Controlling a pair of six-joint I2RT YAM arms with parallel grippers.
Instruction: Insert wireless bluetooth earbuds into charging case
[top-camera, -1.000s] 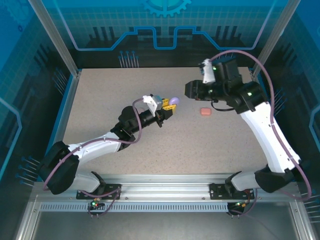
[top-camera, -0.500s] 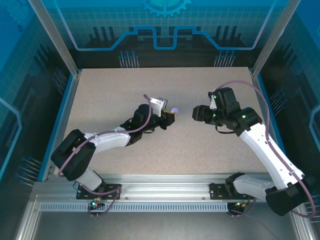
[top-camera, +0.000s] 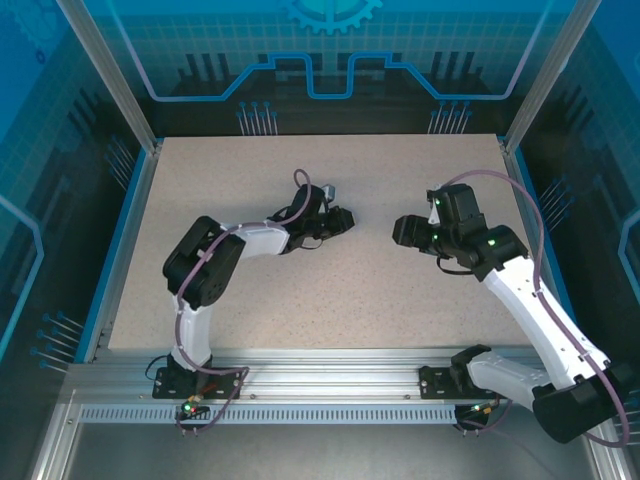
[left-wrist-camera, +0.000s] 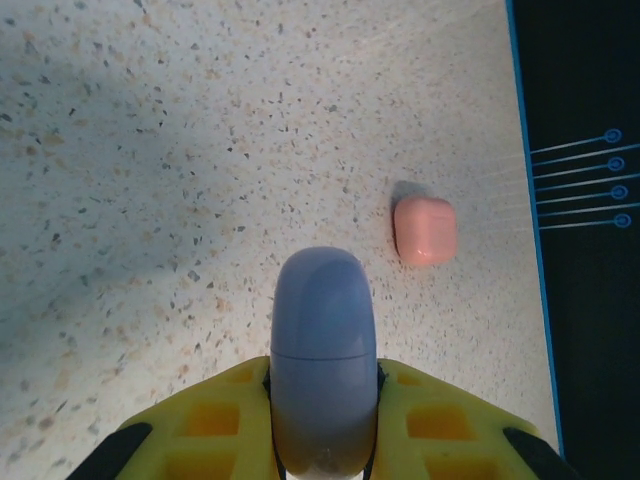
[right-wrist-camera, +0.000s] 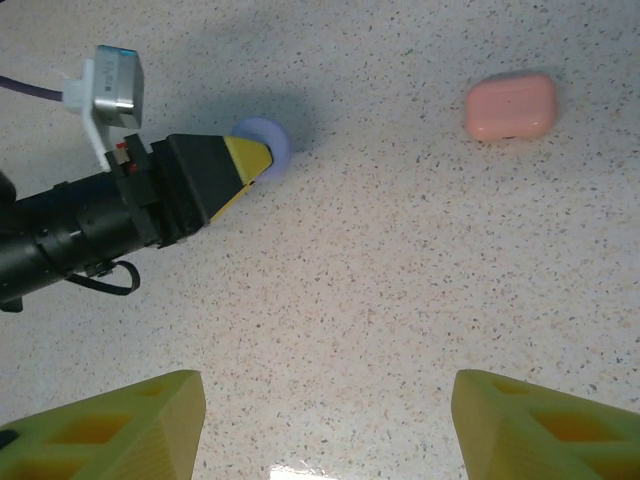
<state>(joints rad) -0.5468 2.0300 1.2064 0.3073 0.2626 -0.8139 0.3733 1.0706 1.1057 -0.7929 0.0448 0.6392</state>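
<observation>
The bare speckled table is close below. My left gripper will next lower the closed purple case onto that clear spot and open its fingers to release it.
A closed purple charging case stands out lengthwise from between the yellow fingers of my left gripper, which is shut on it low over the table's middle. The right wrist view shows that case at the tip of the left gripper. My right gripper hovers to the right of it, facing it, open with nothing but bare table between its fingers. In the top view the right gripper is a short gap from the left one. The earbuds are out of view.
A closed salmon-pink case lies flat on the speckled table, beyond the purple case and near the blue right edge. Bare table stretches around both grippers.
The right arm has swung nearer and lower, over the spot where the pink case lay, and its jaws have spread. The left arm has folded its elbow rightward while its gripper came down.
</observation>
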